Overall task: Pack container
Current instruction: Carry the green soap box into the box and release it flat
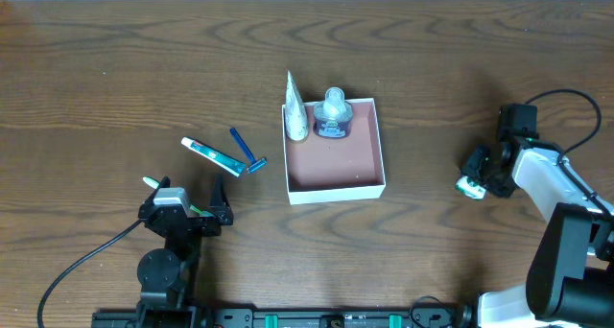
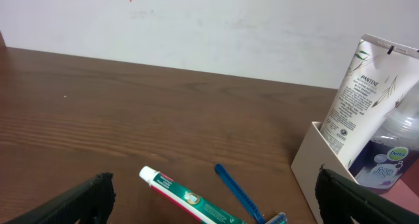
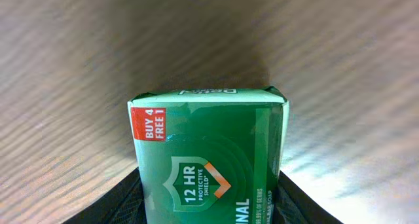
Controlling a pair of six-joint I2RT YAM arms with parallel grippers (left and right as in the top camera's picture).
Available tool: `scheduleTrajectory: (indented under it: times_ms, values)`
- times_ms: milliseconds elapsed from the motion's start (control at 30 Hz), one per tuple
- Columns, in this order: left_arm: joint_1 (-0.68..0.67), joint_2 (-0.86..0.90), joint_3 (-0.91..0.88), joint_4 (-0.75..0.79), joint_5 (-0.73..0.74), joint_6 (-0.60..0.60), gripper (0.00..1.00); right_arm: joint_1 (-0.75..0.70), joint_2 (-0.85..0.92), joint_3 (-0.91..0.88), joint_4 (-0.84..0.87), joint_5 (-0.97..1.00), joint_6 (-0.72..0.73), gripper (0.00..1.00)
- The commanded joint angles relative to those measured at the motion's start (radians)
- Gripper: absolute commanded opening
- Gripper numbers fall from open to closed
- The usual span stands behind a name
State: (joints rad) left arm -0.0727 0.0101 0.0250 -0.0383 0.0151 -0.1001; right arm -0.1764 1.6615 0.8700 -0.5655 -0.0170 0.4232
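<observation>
My right gripper is holding the green soap box and will go up, swing outward and over the container (image 1: 379, 146), and lower the box beside the bluish bottle, because the bottom of the container is bare there.
The container (image 1: 379, 146), a shallow white-walled square box with a reddish-brown floor, sits at the table's middle. A white Pantene tube (image 1: 295, 110) and a bluish bottle (image 1: 333, 115) stand in its far-left part; both also show in the left wrist view, the tube (image 2: 357, 93) and the bottle (image 2: 393, 152). A toothpaste tube (image 1: 213, 155) and a blue razor (image 1: 247, 152) lie left of the container. My left gripper (image 1: 190, 206) is open and empty, just short of the toothpaste (image 2: 190, 199). My right gripper (image 1: 477, 177) is shut on a green soap box (image 3: 209, 152) at the far right.
The razor (image 2: 242, 194) lies beside the toothpaste, close to the container's left wall (image 2: 314, 162). A black cable (image 1: 77, 270) trails from the left arm at the front. A white wall runs beyond the table's far edge.
</observation>
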Motion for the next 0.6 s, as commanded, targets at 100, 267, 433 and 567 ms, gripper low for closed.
scheduleTrajectory:
  times_ms: [100,267,433,567]
  values:
    - [0.005,-0.006,-0.021,-0.035,-0.027,0.013,0.98,-0.006,-0.076,0.106,-0.018,-0.414,-0.179,0.29]
    - [0.005,-0.006,-0.021,-0.035,-0.027,0.013,0.98,0.021,-0.193,0.167,-0.014,-0.628,-0.204,0.34]
    - [0.005,-0.006,-0.021,-0.035,-0.027,0.013,0.98,0.117,-0.276,0.174,0.015,-0.641,-0.203,0.41]
    - [0.005,-0.006,-0.021,-0.035,-0.027,0.013,0.98,0.225,-0.268,0.174,0.062,-0.587,-0.166,0.42]
